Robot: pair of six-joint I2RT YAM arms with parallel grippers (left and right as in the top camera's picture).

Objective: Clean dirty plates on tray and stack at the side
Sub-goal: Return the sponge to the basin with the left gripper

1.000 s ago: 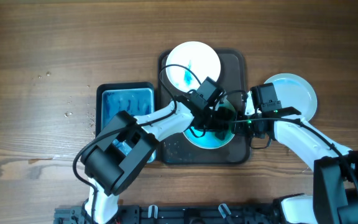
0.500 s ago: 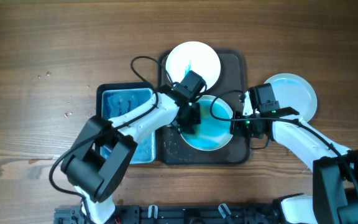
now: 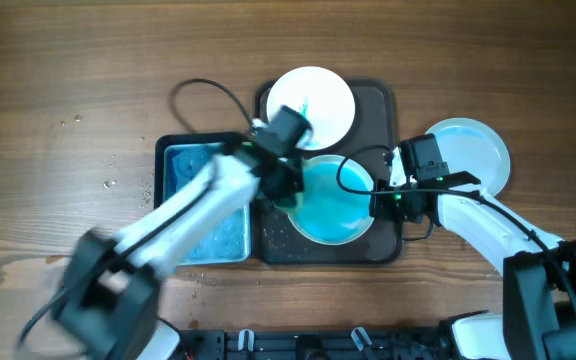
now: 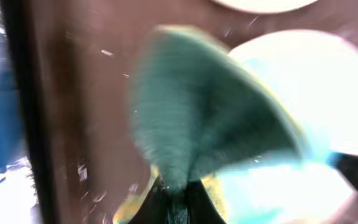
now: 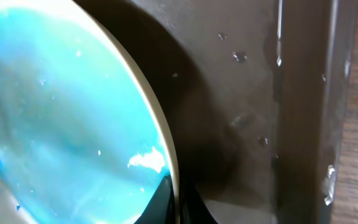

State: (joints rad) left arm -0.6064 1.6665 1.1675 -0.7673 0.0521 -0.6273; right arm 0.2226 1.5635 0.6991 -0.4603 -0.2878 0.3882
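Note:
My left gripper lifts off the near plate next, then brings the green sponge down into the basin, because blue wash already covers the plate.
The dark tray [image 3: 380, 100] holds two plates. The far plate [image 3: 311, 104] is white with blue streaks. The near plate [image 3: 336, 205] is covered in blue wash and also shows in the right wrist view [image 5: 55, 106]. My right gripper [image 3: 380, 200] is shut on this plate's right rim [image 5: 174, 198]. My left gripper [image 3: 286, 190] is shut on a green sponge [image 4: 204, 118] over the plate's left edge; the left wrist view is blurred. A third, pale plate [image 3: 476, 150] lies on the table right of the tray.
A black-rimmed basin [image 3: 168, 142] of blue water stands against the tray's left side. Water drops dot the tray floor [image 5: 241, 93] and the wood table [image 3: 88, 120] at the left. A black cable loops over the left arm.
My left arm has swept left with the sponge, from the middle of the blue plate to its left edge near the basin. The right gripper has kept still on the rim.

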